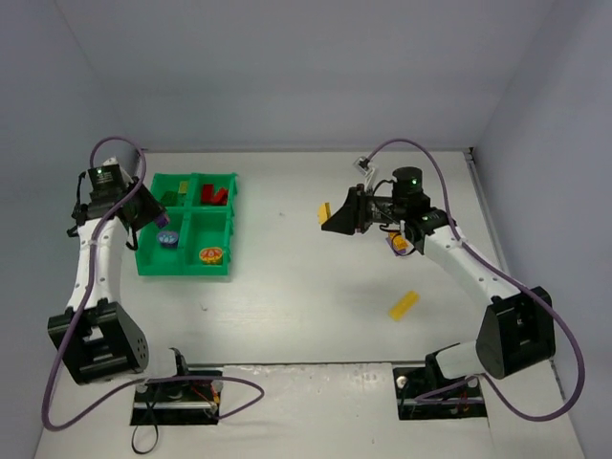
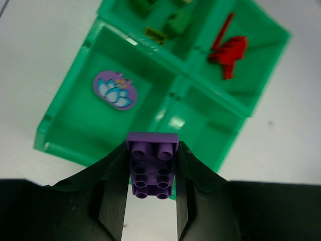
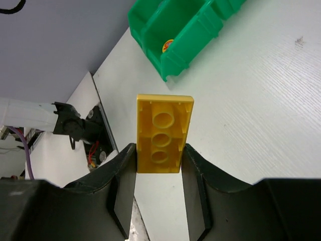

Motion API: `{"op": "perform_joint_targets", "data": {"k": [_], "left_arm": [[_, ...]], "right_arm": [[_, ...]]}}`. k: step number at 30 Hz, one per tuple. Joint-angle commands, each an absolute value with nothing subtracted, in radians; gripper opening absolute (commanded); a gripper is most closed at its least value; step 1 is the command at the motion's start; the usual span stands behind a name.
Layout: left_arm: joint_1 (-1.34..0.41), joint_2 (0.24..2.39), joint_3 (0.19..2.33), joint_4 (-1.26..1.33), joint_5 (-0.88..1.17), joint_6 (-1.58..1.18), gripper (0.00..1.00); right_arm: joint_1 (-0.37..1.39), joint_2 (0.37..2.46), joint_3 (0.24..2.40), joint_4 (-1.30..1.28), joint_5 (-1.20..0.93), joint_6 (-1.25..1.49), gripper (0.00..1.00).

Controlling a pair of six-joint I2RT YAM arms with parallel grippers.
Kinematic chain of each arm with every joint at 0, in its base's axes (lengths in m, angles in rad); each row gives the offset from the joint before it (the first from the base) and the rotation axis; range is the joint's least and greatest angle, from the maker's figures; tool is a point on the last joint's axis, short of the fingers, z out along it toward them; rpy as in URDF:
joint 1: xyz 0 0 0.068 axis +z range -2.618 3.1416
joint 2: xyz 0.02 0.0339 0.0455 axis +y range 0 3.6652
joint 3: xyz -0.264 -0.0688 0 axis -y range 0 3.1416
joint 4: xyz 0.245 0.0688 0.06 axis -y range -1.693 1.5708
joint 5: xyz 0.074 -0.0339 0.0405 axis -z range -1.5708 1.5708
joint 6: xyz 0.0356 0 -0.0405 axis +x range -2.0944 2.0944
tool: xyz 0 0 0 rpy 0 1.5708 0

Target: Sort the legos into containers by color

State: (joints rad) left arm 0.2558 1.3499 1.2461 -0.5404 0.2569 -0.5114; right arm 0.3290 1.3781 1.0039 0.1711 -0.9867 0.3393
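I need to move my right gripper to the left in the top view next, over that piece's compartment (image 1: 209, 229) (image 3: 176, 29), and let go, because the tray's round orange piece is closest to yellow.
The containers are a green four-compartment tray (image 1: 182, 270) at the left of the table. My left gripper (image 1: 157, 219) hangs over its near left edge, shut on a purple lego (image 2: 152, 165), seen in the left wrist view above the tray's wall (image 2: 65, 145). An oval purple patterned piece (image 2: 115, 89) lies in one compartment. Red legos (image 2: 228, 50) and green legos (image 2: 178, 22) lie in the two far ones. My right gripper (image 1: 331, 216) is raised at mid-table, shut on a yellow lego (image 3: 163, 131) that sticks out past its fingertips.
A yellow brick (image 1: 404, 305) lies loose on the table at the right. A small orange and purple piece (image 1: 397, 245) sits beside the right arm. A round orange piece (image 1: 210, 254) lies in the tray's near right compartment.
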Motion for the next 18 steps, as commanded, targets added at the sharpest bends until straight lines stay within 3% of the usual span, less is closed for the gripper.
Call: {"op": "perform_joint_targets", "data": {"k": [1,3,5,12,15,18], "left_arm": [[0.259,1.425,1.316,-0.657,0.028,-0.454,0.00],[0.270,1.451,1.318,-0.643,0.009,-0.459,0.01],[0.272,1.469,1.327,-0.635,-0.018,-0.459,0.21],[0.273,1.520,1.362,-0.649,-0.048,-0.471,0.56],[0.272,1.509,1.376,-0.646,-0.031,-0.468,0.65],[0.272,1.482,1.397,-0.673,-0.002,-0.472,0.68]], "right_arm": [[0.367,1.411,1.101,0.193,-0.943,0.288,0.00],[0.403,1.431,1.133,0.183,-0.919,0.275,0.00],[0.442,1.466,1.155,0.178,-0.896,0.268,0.00],[0.564,1.604,1.287,0.166,-0.835,0.245,0.00],[0.610,1.693,1.386,0.161,-0.801,0.236,0.00],[0.667,1.799,1.506,0.158,-0.769,0.227,0.00]]}}
